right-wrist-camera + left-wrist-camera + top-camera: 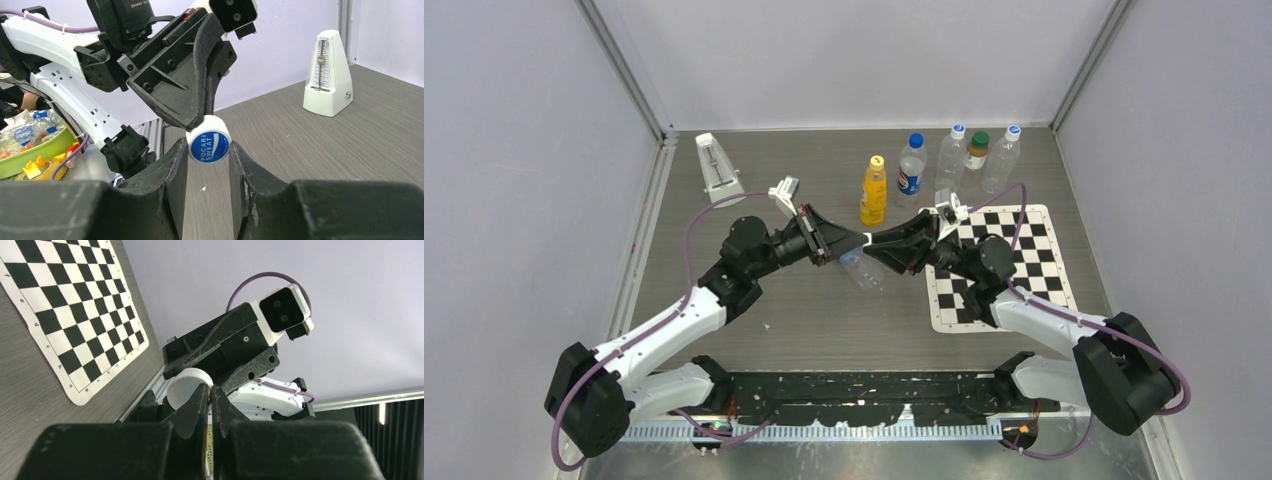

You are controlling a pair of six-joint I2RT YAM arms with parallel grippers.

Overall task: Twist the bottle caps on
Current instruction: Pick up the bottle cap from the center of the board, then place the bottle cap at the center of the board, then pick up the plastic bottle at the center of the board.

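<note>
I need to move my right gripper away from my left gripper next and turn its fingers down over the tabletop (pixel 908 298) beside the checkerboard mat, since the clear bottle still lies flat.
A white bottle cap (pixel 209 145) with a blue printed top hangs in mid-air over the table's middle (pixel 865 240). My left gripper (pixel 860 239) is shut, its tips pinching the cap's rim (pixel 187 385). My right gripper (pixel 208 150) comes from the opposite side, its fingers (pixel 172 170) pressed against the cap's two sides. A clear capless bottle (pixel 861 272) lies on the table just below both grippers. At the back stand a yellow bottle with a yellow cap (pixel 877 160) and a bottle with a blue cap (pixel 914 140).
Three more capped bottles (pixel 980 150) stand at the back right, one with a dark green cap. A checkerboard mat (pixel 1004 265) lies under the right arm. A white metronome (pixel 717 168) stands at the back left. A green bin of oddments (pixel 30 155) sits beyond the table's edge.
</note>
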